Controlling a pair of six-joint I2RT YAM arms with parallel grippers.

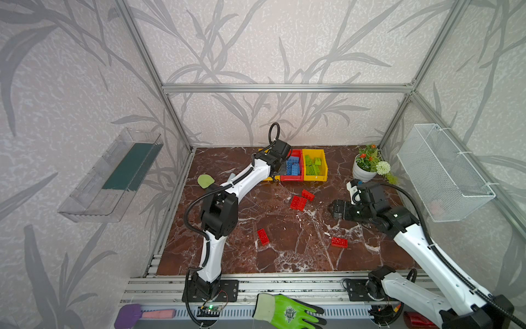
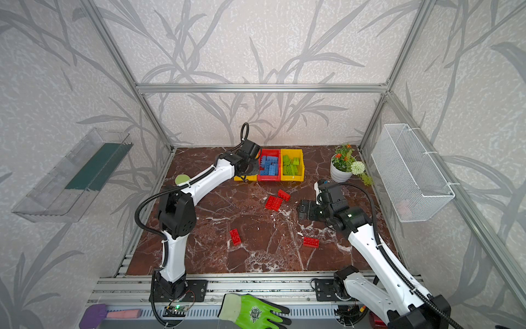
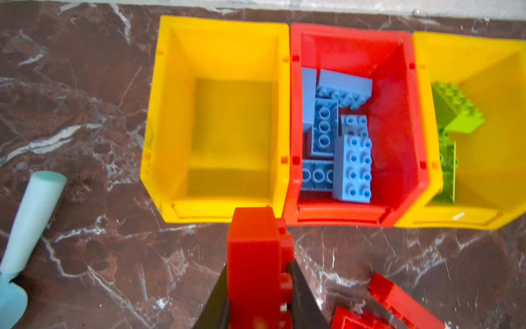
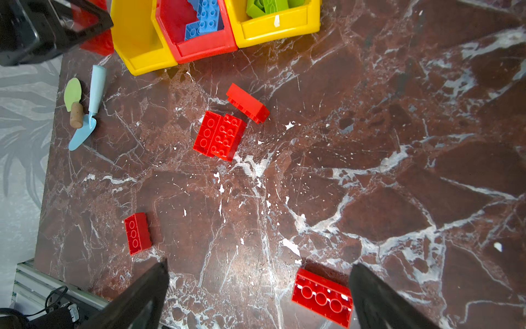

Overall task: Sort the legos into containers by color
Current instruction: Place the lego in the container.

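The empty yellow bin (image 2: 251,177) (image 3: 234,140) lies below my left gripper and outward. Next, my left gripper moves outward past the bin's front rim, goes lower and releases the red lego.
Three joined containers stand at the back of the table. The left yellow bin (image 3: 165,114) is empty, the red bin (image 3: 398,142) holds blue legos (image 3: 353,165), and the right yellow bin (image 3: 498,142) holds lime green legos (image 3: 461,111). My left gripper (image 3: 257,273) is shut on a red lego (image 3: 256,250), just in front of the left yellow bin's front rim. Several red legos lie loose on the table (image 1: 298,203) (image 1: 263,237) (image 1: 339,242). My right gripper (image 4: 259,266) hangs open over the table. An upturned red lego (image 4: 321,297) lies below it, close to one finger.
A potted plant (image 1: 367,166) stands at the back right. A light-blue trowel (image 4: 91,108) and a small green spade (image 4: 72,94) lie left of the bins. A white wire basket (image 1: 444,171) and a clear tray (image 1: 113,176) hang on the side walls. A green glove (image 1: 284,312) lies on the front rail.
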